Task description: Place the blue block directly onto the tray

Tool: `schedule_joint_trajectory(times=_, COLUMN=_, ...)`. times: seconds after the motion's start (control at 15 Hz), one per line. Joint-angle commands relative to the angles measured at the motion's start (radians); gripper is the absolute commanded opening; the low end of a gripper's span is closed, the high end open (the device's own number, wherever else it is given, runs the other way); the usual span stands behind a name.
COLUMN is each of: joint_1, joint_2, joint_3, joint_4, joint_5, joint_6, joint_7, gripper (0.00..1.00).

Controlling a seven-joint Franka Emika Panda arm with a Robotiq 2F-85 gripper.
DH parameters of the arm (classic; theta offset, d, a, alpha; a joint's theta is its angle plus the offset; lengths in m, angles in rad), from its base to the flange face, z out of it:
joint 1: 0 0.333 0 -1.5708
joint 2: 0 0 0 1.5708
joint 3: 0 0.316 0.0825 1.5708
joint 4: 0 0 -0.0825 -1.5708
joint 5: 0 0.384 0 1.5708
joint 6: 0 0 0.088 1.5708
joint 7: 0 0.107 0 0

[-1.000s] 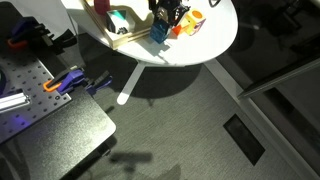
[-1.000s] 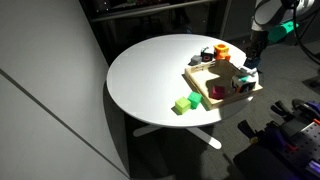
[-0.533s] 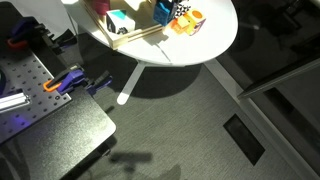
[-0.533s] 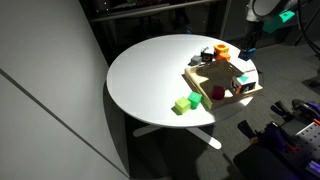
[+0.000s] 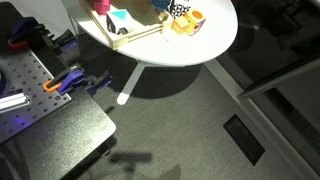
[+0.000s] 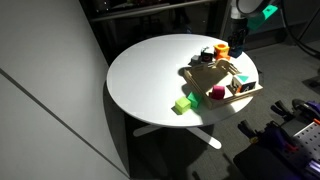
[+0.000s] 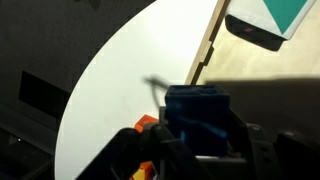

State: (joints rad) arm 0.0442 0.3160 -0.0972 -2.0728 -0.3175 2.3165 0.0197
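My gripper should lower the blue block (image 7: 197, 108) onto the tray next, beside the cyan-and-white object.
My gripper (image 7: 197, 135) is shut on the blue block (image 7: 197, 108), a dark blue cube held between the two fingers in the wrist view. It hangs in the air beside the long edge of the light wood tray (image 7: 205, 50). In an exterior view the gripper (image 6: 238, 40) hovers over the far side of the tray (image 6: 197, 80), clear of its surface. In the other exterior view the gripper (image 5: 160, 5) is mostly cut off by the top edge, above the tray (image 5: 140, 35).
On the tray lie a cyan-and-white object (image 7: 270, 20) (image 5: 115, 20) and a red block (image 6: 218, 94). An orange cup (image 6: 222, 50) (image 5: 187, 20) stands beside the tray. Two green blocks (image 6: 183, 103) sit on the round white table (image 6: 150, 70).
The gripper has risen with the blue block and moved from the tray's outer end toward a spot above the tray.
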Motion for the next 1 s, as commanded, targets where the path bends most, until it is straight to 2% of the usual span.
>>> schedule_joint_trajectory(times=0.0, joint_1=0.016, joint_2=0.092, joint_3=0.026, joint_4=0.118, joint_5=-0.006, joint_6=-0.109, joint_7=0.014, gripper=0.31)
schedule_joint_trajectory(times=0.47, joint_1=0.005, joint_2=0.21, joint_3=0.07, joint_4=0.193, joint_5=0.019, joint_6=-0.249, joint_7=-0.057, gripper=0.31)
schedule_joint_trajectory(times=0.53, joint_1=0.001, joint_2=0.216, joint_3=0.07, joint_4=0.193, joint_5=0.018, joint_6=-0.252, joint_7=-0.064, gripper=0.81)
schedule_joint_trajectory(times=0.6, joint_1=-0.001, joint_2=0.221, joint_3=0.067, joint_4=0.192, joint_5=0.014, joint_6=-0.25, joint_7=-0.067, gripper=0.82)
schedule_joint_trajectory(times=0.73, joint_1=-0.009, joint_2=0.212, joint_3=0.063, joint_4=0.179, joint_5=0.01, joint_6=-0.23, joint_7=-0.073, gripper=0.97)
schedule_joint_trajectory(times=0.8, joint_1=-0.014, joint_2=0.198, joint_3=0.063, joint_4=0.167, joint_5=0.009, joint_6=-0.219, joint_7=-0.081, gripper=1.0)
schedule_joint_trajectory(times=0.93, joint_1=-0.021, joint_2=0.165, joint_3=0.064, joint_4=0.139, joint_5=0.005, joint_6=-0.185, joint_7=-0.092, gripper=1.0)
